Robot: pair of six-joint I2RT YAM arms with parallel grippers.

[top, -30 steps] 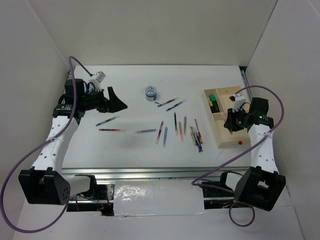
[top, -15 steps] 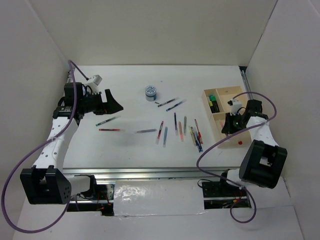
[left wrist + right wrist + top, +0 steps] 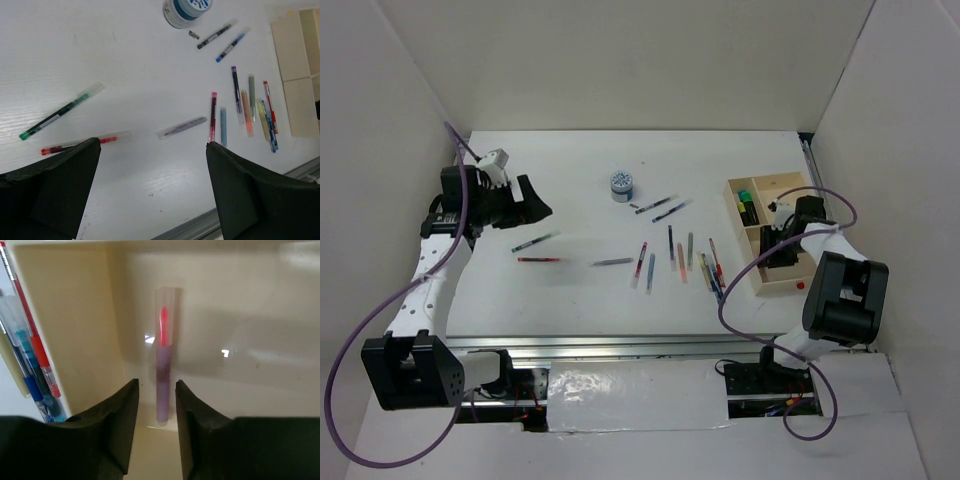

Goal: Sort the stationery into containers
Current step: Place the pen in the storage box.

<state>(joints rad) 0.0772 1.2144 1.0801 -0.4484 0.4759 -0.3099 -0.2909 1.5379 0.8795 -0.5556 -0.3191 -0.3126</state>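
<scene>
The green pen lies slanted below my left gripper in its wrist view. My left gripper will next lower to the left in that view and turn its fingers to either side of the green pen's dark body (image 3: 531,242) (image 3: 63,110).
The pale wooden tray (image 3: 792,184) stands at the right, with green and yellow highlighters (image 3: 748,206) in its far compartment. My right gripper (image 3: 781,251) hangs low inside a tray compartment. In the right wrist view its jaws (image 3: 156,385) stand slightly apart, and a pale pen with a red tip (image 3: 164,355) lies on the tray floor between them, untouched on both sides. My left gripper (image 3: 534,199) is open wide and empty above the table's left. In the left wrist view (image 3: 152,145) it is above a red pen (image 3: 80,144) and a green pen (image 3: 55,116).
Several pens (image 3: 672,256) lie loose mid-table; some rest near the tray's left wall (image 3: 117,330). A round blue-white pot (image 3: 621,186) stands at the back centre. White walls enclose the table.
My right gripper moved down in the tray and sits lower in a compartment. My left gripper drew back to the left and away.
</scene>
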